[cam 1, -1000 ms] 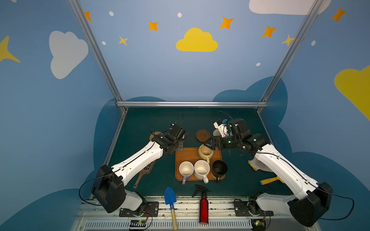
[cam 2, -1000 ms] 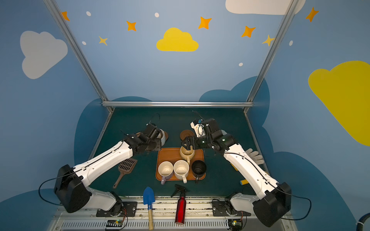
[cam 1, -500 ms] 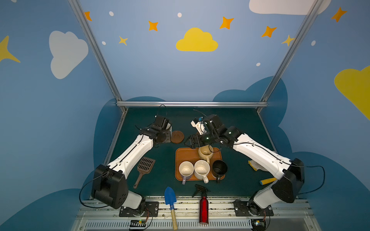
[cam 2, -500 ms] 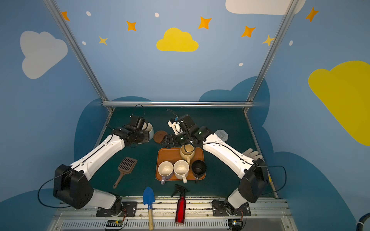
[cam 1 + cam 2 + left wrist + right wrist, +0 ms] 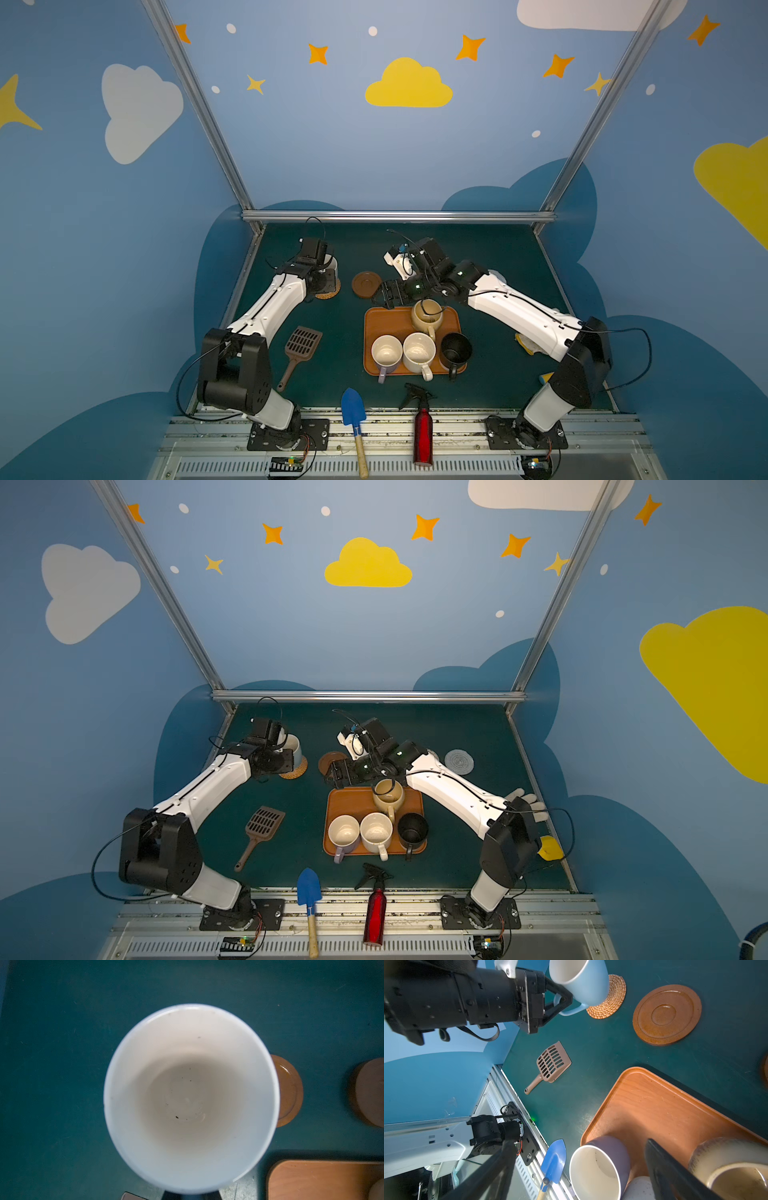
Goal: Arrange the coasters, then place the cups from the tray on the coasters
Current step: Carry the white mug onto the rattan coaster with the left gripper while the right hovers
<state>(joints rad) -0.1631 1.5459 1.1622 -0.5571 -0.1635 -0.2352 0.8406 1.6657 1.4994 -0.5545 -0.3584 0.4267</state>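
The tan woven rattan coaster (image 5: 296, 769) is below the robot's left gripper, so the left gripper next needs to lower the base of the light blue cup onto the coaster and let go of the handle.
My left gripper (image 5: 563, 1000) is shut on the handle of the light blue cup (image 5: 583, 980), at the far left. The cup's base is at the tan woven rattan coaster (image 5: 296, 769); whether it rests there I cannot tell. A dark brown wooden coaster (image 5: 366, 284) lies to its right. My right gripper (image 5: 578, 1142) hangs open and empty over the far left part of the tray (image 5: 378, 328). On the tray stand the tan-yellow cup (image 5: 428, 313), lavender cup (image 5: 386, 353), cream speckled cup (image 5: 419, 351) and black cup (image 5: 456, 351). A pale grey rope coaster (image 5: 459, 761) lies behind the right arm.
A brown slotted scoop (image 5: 302, 343) lies left of the tray. A blue trowel (image 5: 353, 409) and a red spray bottle (image 5: 423, 432) lie at the front edge. A white glove (image 5: 523, 800) and a yellow item (image 5: 550, 848) sit under the right arm.
My left arm carried the light blue cup from near the tray to the rattan coaster at far left. My right arm swung left to the tray's far edge. A second brown coaster now lies hidden under the right arm.
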